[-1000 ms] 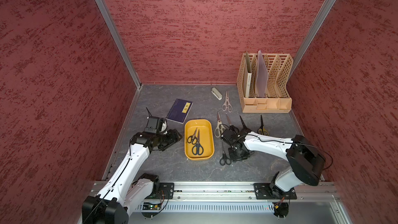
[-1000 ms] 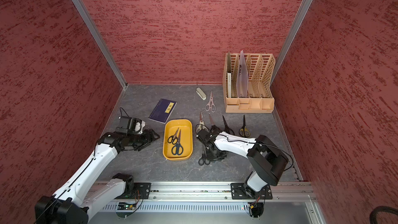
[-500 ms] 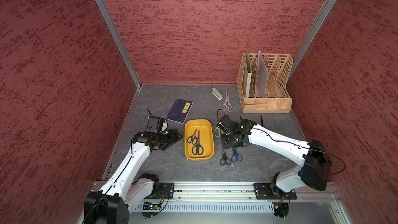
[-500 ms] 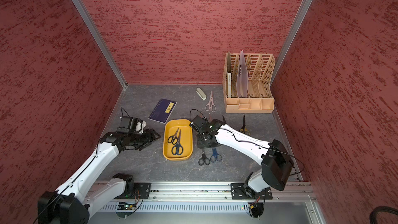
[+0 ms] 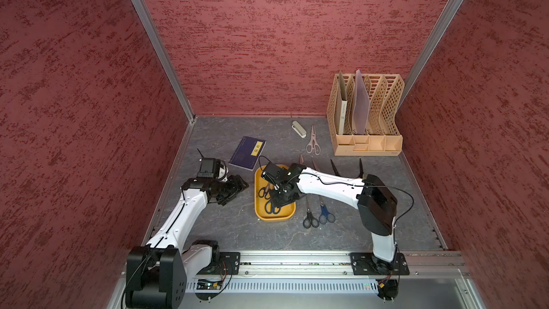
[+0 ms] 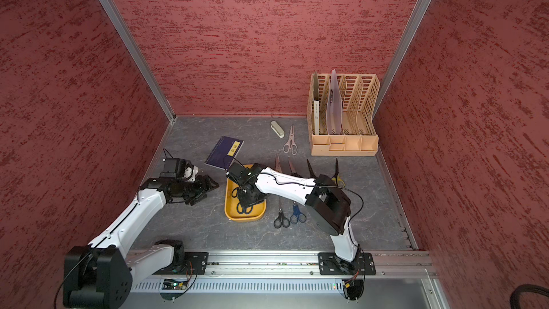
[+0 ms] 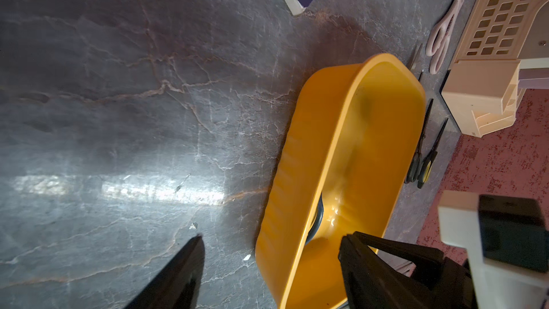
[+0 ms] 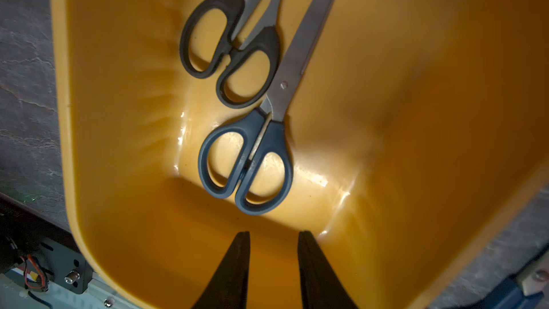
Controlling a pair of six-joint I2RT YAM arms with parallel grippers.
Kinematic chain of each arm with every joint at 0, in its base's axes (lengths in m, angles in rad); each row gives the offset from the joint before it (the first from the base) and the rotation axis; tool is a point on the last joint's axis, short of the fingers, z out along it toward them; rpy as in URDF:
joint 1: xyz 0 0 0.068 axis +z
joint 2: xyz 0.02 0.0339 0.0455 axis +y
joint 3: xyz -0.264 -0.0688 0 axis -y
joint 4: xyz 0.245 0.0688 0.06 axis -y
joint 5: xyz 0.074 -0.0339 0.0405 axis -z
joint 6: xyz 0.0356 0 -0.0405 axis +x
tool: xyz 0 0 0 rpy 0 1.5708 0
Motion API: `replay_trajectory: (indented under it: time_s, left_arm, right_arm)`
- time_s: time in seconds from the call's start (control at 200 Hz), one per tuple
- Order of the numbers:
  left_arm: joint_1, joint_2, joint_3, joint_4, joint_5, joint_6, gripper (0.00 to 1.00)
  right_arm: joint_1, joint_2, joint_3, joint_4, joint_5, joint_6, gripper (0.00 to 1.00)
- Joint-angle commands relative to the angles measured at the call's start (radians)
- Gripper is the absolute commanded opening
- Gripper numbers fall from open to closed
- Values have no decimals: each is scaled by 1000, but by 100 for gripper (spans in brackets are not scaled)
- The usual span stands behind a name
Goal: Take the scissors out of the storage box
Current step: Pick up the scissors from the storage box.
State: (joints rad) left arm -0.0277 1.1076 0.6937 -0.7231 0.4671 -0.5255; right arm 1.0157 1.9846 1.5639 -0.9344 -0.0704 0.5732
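Note:
I will next lower my right gripper's fingers onto the dark-blue handle's loop rim below, away from the black handles, where bare tray leaves room.
The storage box [image 5: 274, 218] [image 6: 244, 219] is a shallow yellow tray in the middle of the table. Two pairs of scissors lie in it, one black-handled [image 8: 228, 52] and one dark-blue-handled [image 8: 246, 162] [image 5: 271, 207]. My right gripper [image 8: 273, 233] [image 5: 279, 199] hangs over the box's near end, open by a narrow gap, with nothing between its fingers. Just left of the box, my left gripper [image 7: 271, 237] [image 5: 237, 191] stands wide open and empty, facing the box wall [image 7: 297, 173]. Right of the box, a black-handled pair [image 5: 310, 221] and a blue-handled pair [image 5: 326, 216] lie on the table.
Several more scissors lie behind my right arm, blades [image 5: 334, 167] pointing to the back. Pinkish shears [image 5: 313, 144] and a small stapler [image 5: 299, 129] lie near the beige file organizer [image 5: 367, 120] at the back right. A dark-blue notebook [image 5: 248, 153] lies behind the box.
My right gripper left the blue-handled pair on the table beside the black-handled pair, then swung left over the box. The left arm's elbow has swung to the right.

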Motion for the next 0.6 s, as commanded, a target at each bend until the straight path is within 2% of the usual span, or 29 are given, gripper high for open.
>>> replay_trajectory:
  time_s: [0.0,0.596]
  left_arm:
    - [16,5,18,19,18,34,76]
    - [41,44,44,14,24,58,76]
  right_arm:
    - [0,22,34,-8,-16,-34,32]
    - [0,146,54,-3,71,-49,30]
